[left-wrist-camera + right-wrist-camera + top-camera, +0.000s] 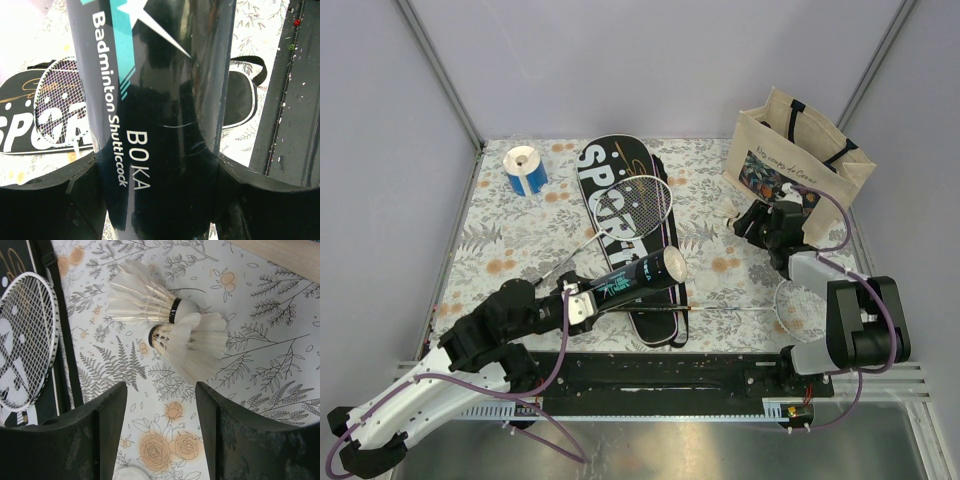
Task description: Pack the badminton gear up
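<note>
The right gripper edges outward to the nearer shuttlecock next and brings its open fingers around the shuttlecock's feather rim (pixel 734 223) (pixel 206 353), as that rim still lies just beyond them.
My left gripper (pixel 582 300) (pixel 160 167) is shut on the near end of the long black tube (pixel 642 274) (pixel 165 90) with teal print, and holds it slanted over the black SPORT case (pixel 618 205) (pixel 20 127). A white-framed racket (pixel 645 200) (pixel 60 102) lies on that case. A second racket (pixel 725 310) lies in front, its head partly hidden under the right arm. Two white feather shuttlecocks (pixel 142 302) (pixel 195 340) lie side by side on the cloth. My right gripper (pixel 748 225) (pixel 160 395) hovers open just short of them, with nothing between its fingers.
A beige tote bag (pixel 800 160) stands at the back right, its edge close beyond the shuttlecocks. A blue-and-white tape roll (pixel 525 168) sits at the back left. The black base rail (pixel 670 375) runs along the near edge. A small white object (pixel 131 475) lies below the right fingers.
</note>
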### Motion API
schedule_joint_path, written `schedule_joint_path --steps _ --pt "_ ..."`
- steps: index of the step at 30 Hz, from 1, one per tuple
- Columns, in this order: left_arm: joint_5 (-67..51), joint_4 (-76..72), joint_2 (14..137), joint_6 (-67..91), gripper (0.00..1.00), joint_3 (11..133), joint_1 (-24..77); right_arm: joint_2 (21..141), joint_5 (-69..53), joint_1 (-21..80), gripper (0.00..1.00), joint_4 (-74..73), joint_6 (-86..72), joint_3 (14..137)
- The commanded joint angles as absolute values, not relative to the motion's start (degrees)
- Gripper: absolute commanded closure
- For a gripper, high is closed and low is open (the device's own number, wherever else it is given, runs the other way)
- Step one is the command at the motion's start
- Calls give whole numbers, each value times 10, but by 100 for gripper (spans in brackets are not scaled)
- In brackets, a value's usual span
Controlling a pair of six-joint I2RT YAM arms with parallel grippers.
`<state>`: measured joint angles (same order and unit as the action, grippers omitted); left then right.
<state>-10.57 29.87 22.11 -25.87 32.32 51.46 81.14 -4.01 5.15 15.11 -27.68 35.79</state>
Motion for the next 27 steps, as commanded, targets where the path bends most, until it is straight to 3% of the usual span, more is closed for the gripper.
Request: schedule_joint_path --steps 1,10,16,24,27 --pt "-119 240 220 -258 100 326 516 833 -45 40 34 163 -275 384" --pt "-117 241 224 -260 100 328 515 881 -90 20 39 155 -290 423" --pt "-115 241 227 -261 100 329 515 896 -110 10 57 150 -290 439" --pt "-112 241 224 -261 100 325 515 866 -127 4 98 171 -283 414" --pt "-110 241 221 -261 100 323 515 825 -132 4 100 151 -272 401"
